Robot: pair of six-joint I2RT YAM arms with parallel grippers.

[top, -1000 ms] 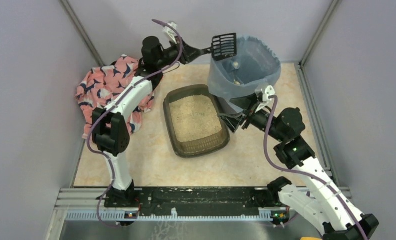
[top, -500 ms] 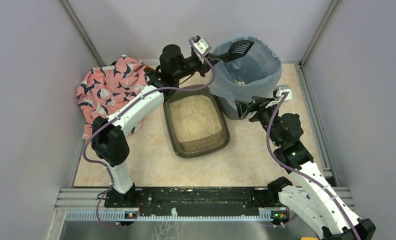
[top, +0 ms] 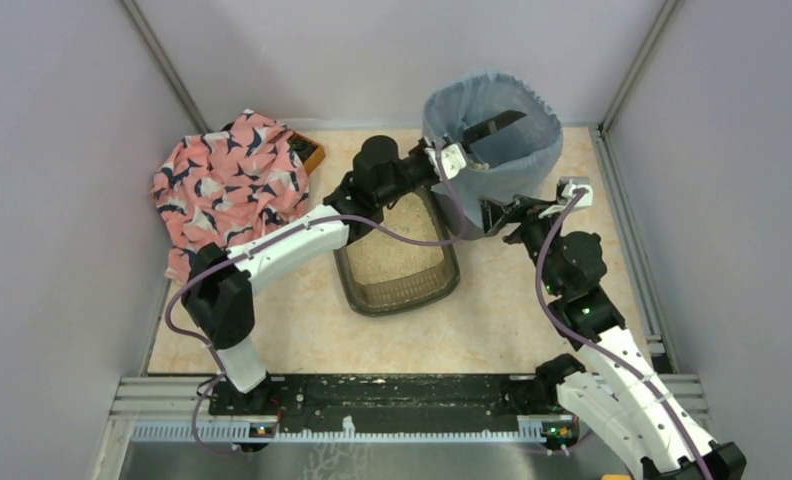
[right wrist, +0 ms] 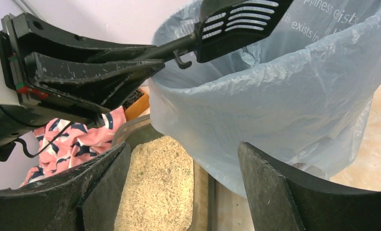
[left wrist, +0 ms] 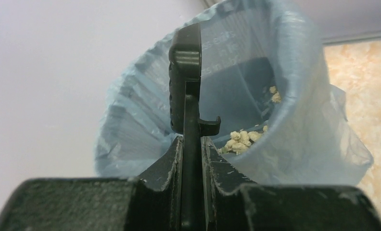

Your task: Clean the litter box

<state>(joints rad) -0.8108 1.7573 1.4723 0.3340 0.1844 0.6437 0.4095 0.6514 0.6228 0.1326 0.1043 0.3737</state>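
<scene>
Pale clumps already lie in the bin. The scoop (top: 492, 127) rises clear of the bin in my left gripper next, then comes back and down over the litter box (top: 397, 262).
The litter box (top: 397, 262), a dark tray of beige granules, lies mid-table; it also shows in the right wrist view (right wrist: 159, 187). My left gripper (top: 450, 155) is shut on the handle of the black slotted scoop (top: 492, 127), whose head is tilted inside the round bin with the blue-grey liner (top: 532, 150). In the left wrist view the scoop (left wrist: 186, 77) stands edge-on over pale clumps (left wrist: 241, 139) in the bin. My right gripper (top: 497, 215) is open and empty beside the bin's near side; the right wrist view shows the liner (right wrist: 285, 106) between its fingers and the scoop (right wrist: 241, 21) above.
A pink patterned cloth (top: 227, 180) lies at the back left, with a small orange-brown box (top: 310, 155) at its edge. Grey walls enclose the table on three sides. A metal rail (top: 392, 400) runs along the near edge.
My left arm has swung right and lowered the scoop from above the bin's rim into the bin. My right gripper has shifted slightly right beside the bin.
</scene>
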